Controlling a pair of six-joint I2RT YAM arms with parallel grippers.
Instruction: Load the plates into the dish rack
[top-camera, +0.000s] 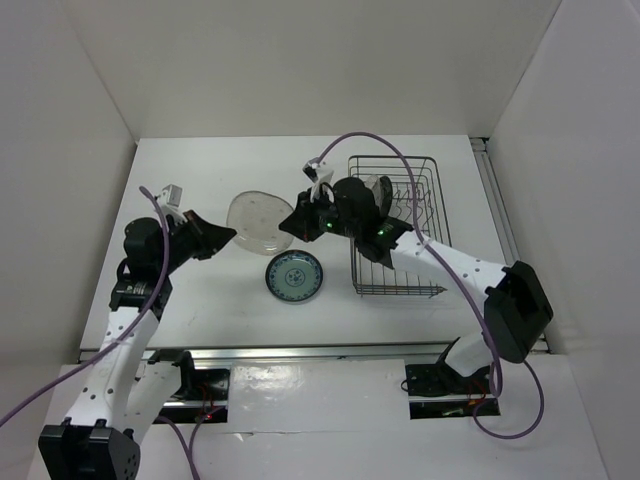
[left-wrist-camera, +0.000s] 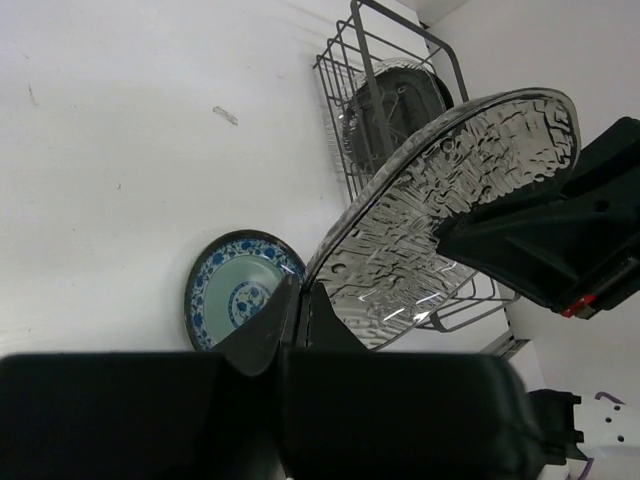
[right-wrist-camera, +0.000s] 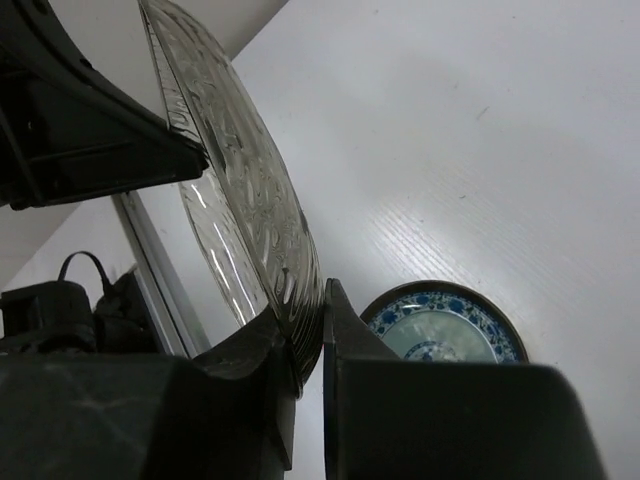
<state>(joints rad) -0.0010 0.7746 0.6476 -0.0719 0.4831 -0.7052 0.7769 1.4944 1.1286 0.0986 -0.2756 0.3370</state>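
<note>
The robot's right gripper should go to the right in the top view next and down beside the black plate (left-wrist-camera: 385, 110), since the rack's wires there are empty for it to release into.
The clear rounded-square plate (top-camera: 255, 222) hangs tilted above the table between both arms. My left gripper (top-camera: 228, 236) is shut on its left rim, seen close in the left wrist view (left-wrist-camera: 300, 298). My right gripper (top-camera: 290, 222) is shut on its right rim, seen close in the right wrist view (right-wrist-camera: 312, 325). The blue-and-white plate (top-camera: 294, 276) lies flat on the table just below. The dish rack (top-camera: 428, 190) stands to the right. The black plate (left-wrist-camera: 385, 110) stands on edge inside it, with a paler plate (left-wrist-camera: 425, 78) behind that I cannot make out well.
The right arm's forearm (top-camera: 450, 260) lies across the rack's near half. White walls close in the table (top-camera: 200, 180) on the left, back and right. A metal rail (top-camera: 300, 350) runs along the table's near edge.
</note>
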